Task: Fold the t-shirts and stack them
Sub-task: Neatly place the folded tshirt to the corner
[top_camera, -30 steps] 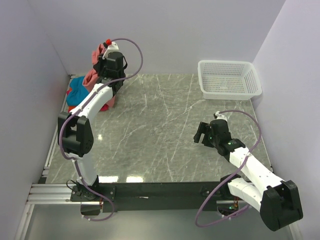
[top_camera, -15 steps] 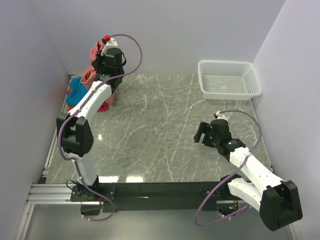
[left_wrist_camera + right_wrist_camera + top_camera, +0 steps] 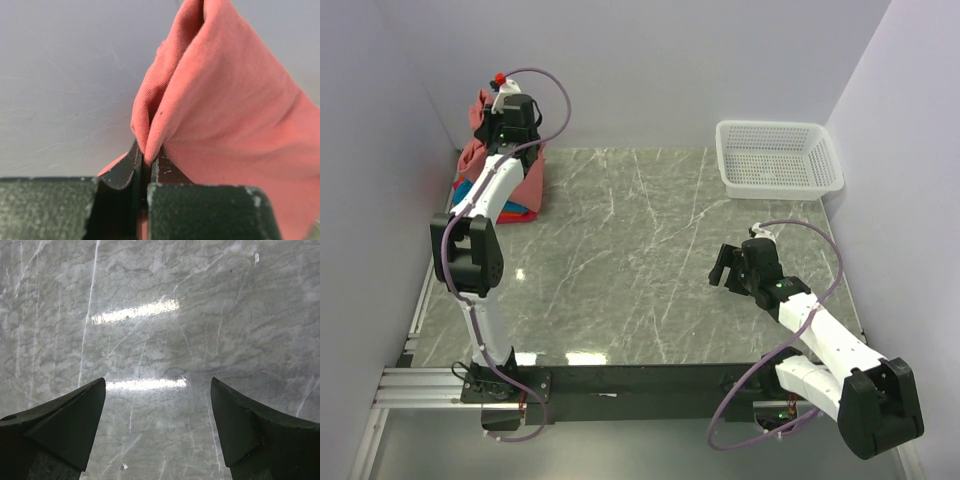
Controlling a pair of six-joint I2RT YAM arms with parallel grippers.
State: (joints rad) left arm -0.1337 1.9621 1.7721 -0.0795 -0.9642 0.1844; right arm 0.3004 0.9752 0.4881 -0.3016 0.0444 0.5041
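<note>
The pink t-shirt still hangs raised, so my left gripper will next lower its fold to the left in the top view and release it over the teal-blue t-shirt's wall side (image 3: 462,186).
My left gripper (image 3: 492,110) is raised high in the far left corner and shut on a fold of the salmon-pink t-shirt (image 3: 528,178). The cloth drapes down from it onto the stack of folded t-shirts. The left wrist view shows that pink t-shirt (image 3: 225,105) pinched between my black fingertips, with the left gripper (image 3: 148,154) closed tight against the grey wall behind. A teal-blue t-shirt (image 3: 461,192) peeks out low beside the hanging cloth, mostly hidden. My right gripper (image 3: 723,266) hovers open over bare marble at the right; the right gripper (image 3: 157,385) holds nothing.
A white mesh basket (image 3: 775,190) stands at the far right corner. Grey walls close in the left, back and right sides. The marble tabletop (image 3: 640,250) stretches between the two arms.
My left gripper has dipped slightly and swung left toward the corner, pulling the pink t-shirt left with it. The right arm has stayed still.
</note>
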